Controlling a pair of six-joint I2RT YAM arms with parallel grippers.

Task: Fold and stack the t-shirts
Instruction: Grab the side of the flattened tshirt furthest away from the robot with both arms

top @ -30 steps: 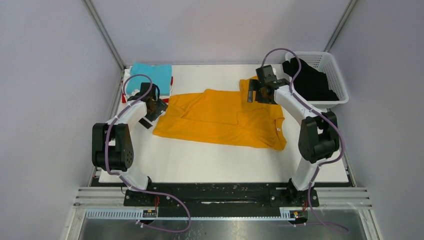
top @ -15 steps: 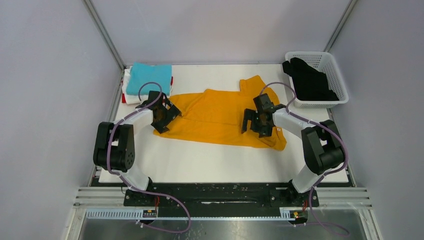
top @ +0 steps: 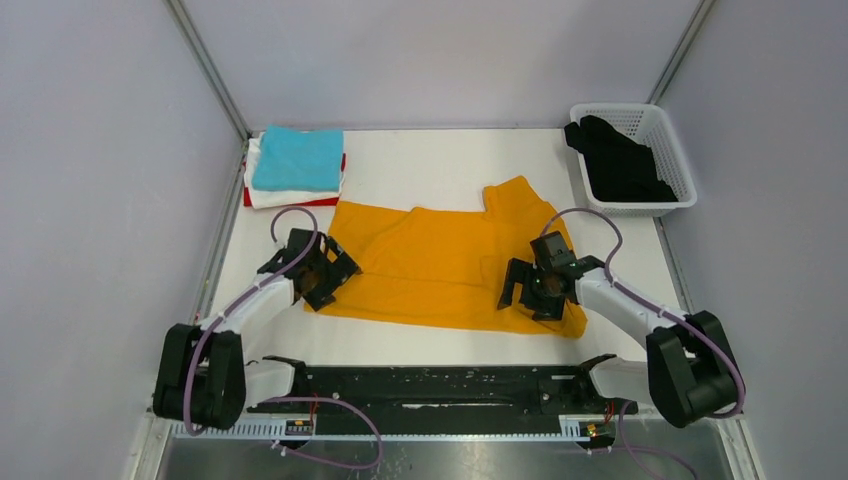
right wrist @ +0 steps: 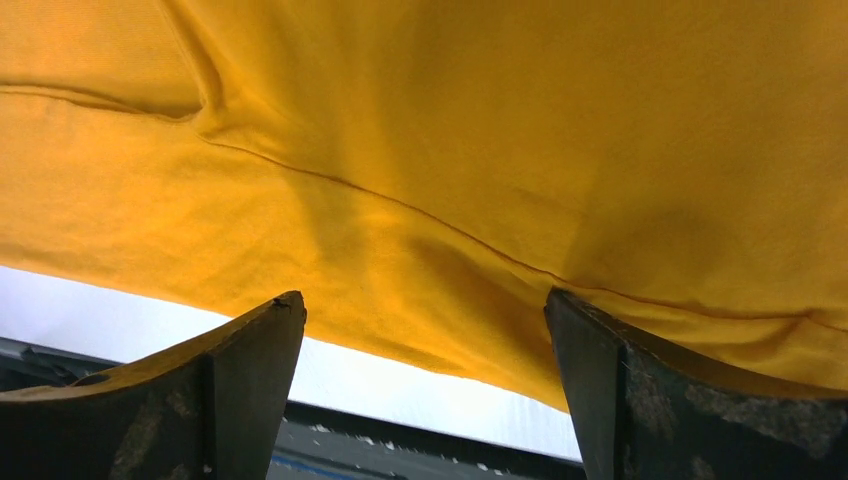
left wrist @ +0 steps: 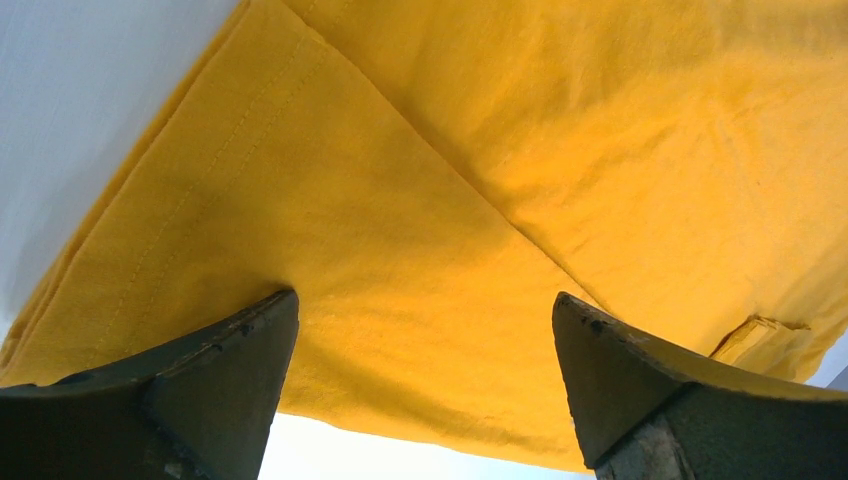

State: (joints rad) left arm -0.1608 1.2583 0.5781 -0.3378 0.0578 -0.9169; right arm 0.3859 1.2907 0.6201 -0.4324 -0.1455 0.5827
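I will move my left gripper outward and down onto the t-shirt's far corner (top: 343, 207) by the folded stack, because that thin edge is outward of and below my gripper.
The mustard-orange t-shirt (top: 440, 265) lies spread across the middle of the white table, one sleeve sticking up at the back right. My left gripper (top: 322, 275) presses open on its near-left corner, dragging it toward the front, cloth (left wrist: 480, 150) filling the space beyond the fingertips (left wrist: 425, 300). My right gripper (top: 530, 290) stands open over the near-right hem, and its jaws (right wrist: 424, 297) straddle the shirt's edge (right wrist: 450, 120) with nothing pinched. Folded t-shirts are stacked at the back left: turquoise (top: 297, 158) on top, white (top: 262, 192) under it, a red edge (top: 290, 203) below.
A white lattice basket (top: 668, 150) at the back right holds dark cloth (top: 615, 160). Bare white table (top: 420, 160) lies behind the shirt. The black base rail (top: 440, 380) runs along the near edge, close to both grippers.
Both arms have drawn back toward the near edge, the right one from the far sleeve to the near hem. The orange shirt's near edge now lies closer to the front.
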